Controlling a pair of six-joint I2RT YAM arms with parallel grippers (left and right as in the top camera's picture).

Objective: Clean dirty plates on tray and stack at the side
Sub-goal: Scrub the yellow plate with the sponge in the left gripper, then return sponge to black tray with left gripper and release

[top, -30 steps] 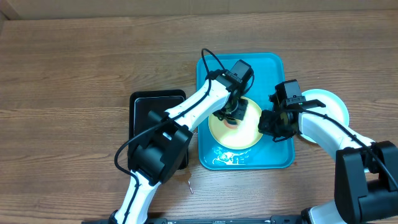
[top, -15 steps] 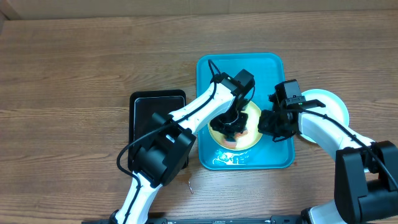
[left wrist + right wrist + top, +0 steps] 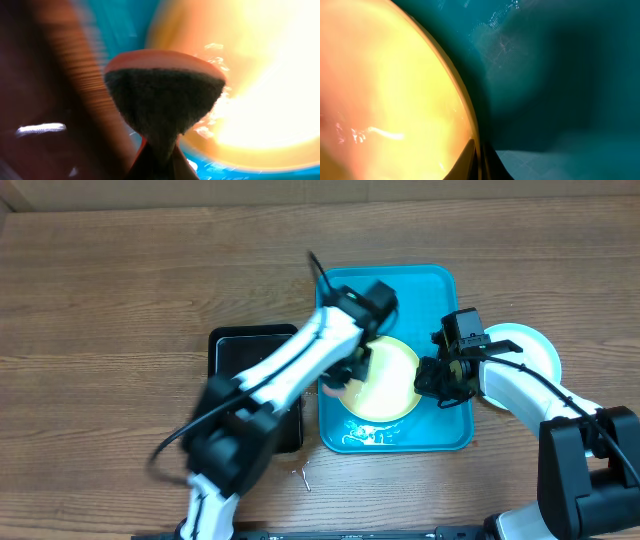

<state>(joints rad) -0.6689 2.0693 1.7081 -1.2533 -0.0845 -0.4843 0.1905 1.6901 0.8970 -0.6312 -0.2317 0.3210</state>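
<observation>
The left gripper carries the sponge up off the plate next, over the black tray (image 3: pixel 248 358) (image 3: pixel 31 100) and down there.
A pale yellow-green plate (image 3: pixel 388 380) lies on the turquoise tray (image 3: pixel 432 285). My right gripper (image 3: pixel 438 376) is shut on the plate's right rim; in the right wrist view the rim (image 3: pixel 465 115) runs between the fingers (image 3: pixel 479 161). My left gripper (image 3: pixel 345 370) is blurred over the plate's left edge and is shut on a sponge (image 3: pixel 165 95) with a dark scouring face and an orange back. The plate (image 3: pixel 260 75) glares wet beside it. A light blue plate (image 3: pixel 528 343) sits on the table right of the tray, partly under my right arm. A third plate is not in view.
A smaller black tray (image 3: pixel 245 375) lies on the wooden table just left of the turquoise tray. Water streaks shine on the tray's near end (image 3: pixel 370 435). A small spill of water (image 3: pixel 303 475) lies on the table near the front.
My left gripper has swept the sponge from the plate's middle to its left edge, the arm now motion-blurred. My right gripper has stayed on the rim.
</observation>
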